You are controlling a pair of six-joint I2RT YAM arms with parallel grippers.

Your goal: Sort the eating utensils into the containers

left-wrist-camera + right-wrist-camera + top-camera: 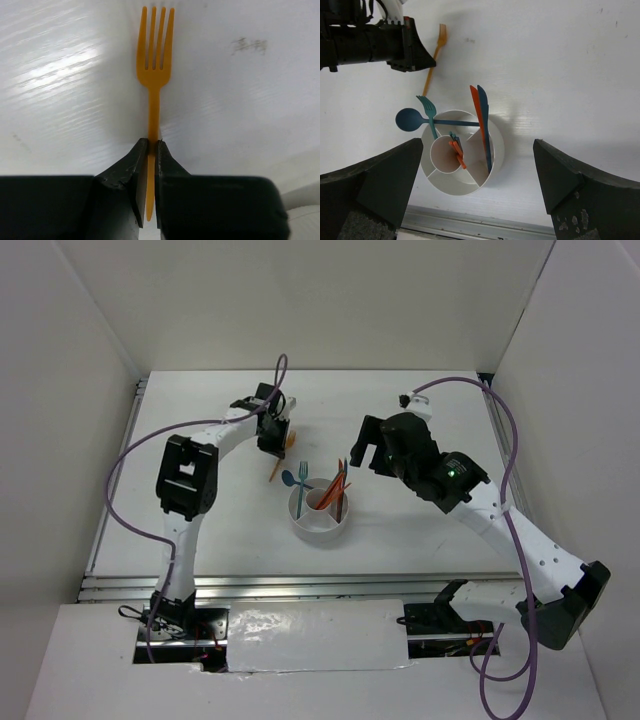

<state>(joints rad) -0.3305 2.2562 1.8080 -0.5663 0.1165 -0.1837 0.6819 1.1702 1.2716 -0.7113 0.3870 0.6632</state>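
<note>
My left gripper should lift the orange fork, then move it back and handle-down into the section with the teal fork [301,508] and release it, because a fork already stands there.
An orange fork [154,75] lies with its tines pointing away, and my left gripper [152,146] is shut on its handle, low over the table. In the top view the left gripper [274,436] is behind and left of the round white holder [320,531], with the fork [280,466] under it. My right gripper [478,142] is open wide and empty, high over the holder [445,176]. The holder contains a blue spoon [410,120], a teal fork [427,107], long orange and blue knives [482,120], and long orange and teal sticks [456,149] in its middle cup.
White walls close in the table on the left, back and right. A metal rail [300,585] runs along the near edge. The right gripper [366,454] hangs just right of the holder in the top view.
</note>
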